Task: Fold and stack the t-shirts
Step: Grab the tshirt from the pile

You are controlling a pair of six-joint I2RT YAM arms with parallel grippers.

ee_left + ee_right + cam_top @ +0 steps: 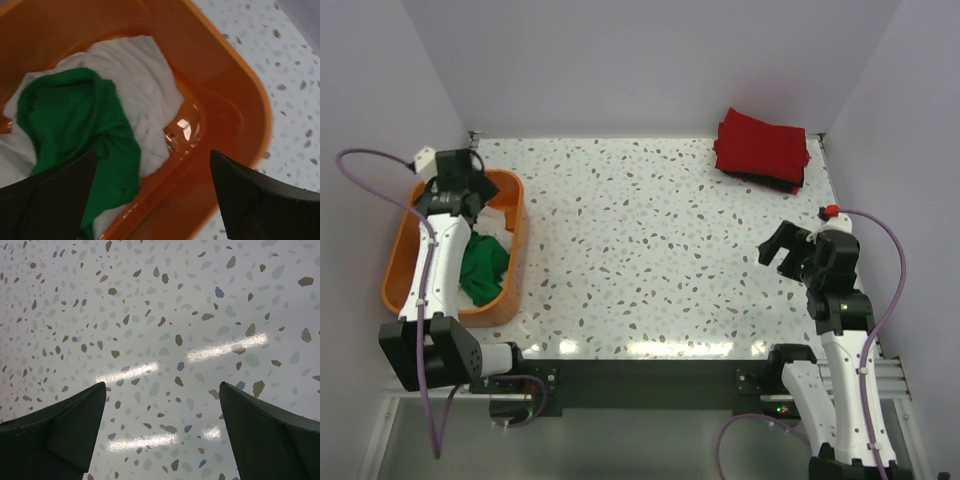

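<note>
My left gripper should move down and back next and close on the green cloth's far part (477,249) (71,125), because the green t-shirt is on top of the off-white one.
A crumpled green t-shirt (483,265) (75,120) lies on an off-white t-shirt (492,220) (145,85) inside the orange basket (515,265) (235,110) at the table's left edge. A folded red t-shirt (762,143) rests on a folded black t-shirt (782,185) at the back right. My left gripper (458,192) (152,160) hangs open above the basket's far end, nothing between its fingers. At the right side my right gripper (783,252) (162,390) stands open over bare speckled tabletop, holding nothing.
The speckled white table (640,250) stretches between the basket and the folded stack. Pale walls close in at the left, back and right. A purple cable (370,160) loops off each arm.
</note>
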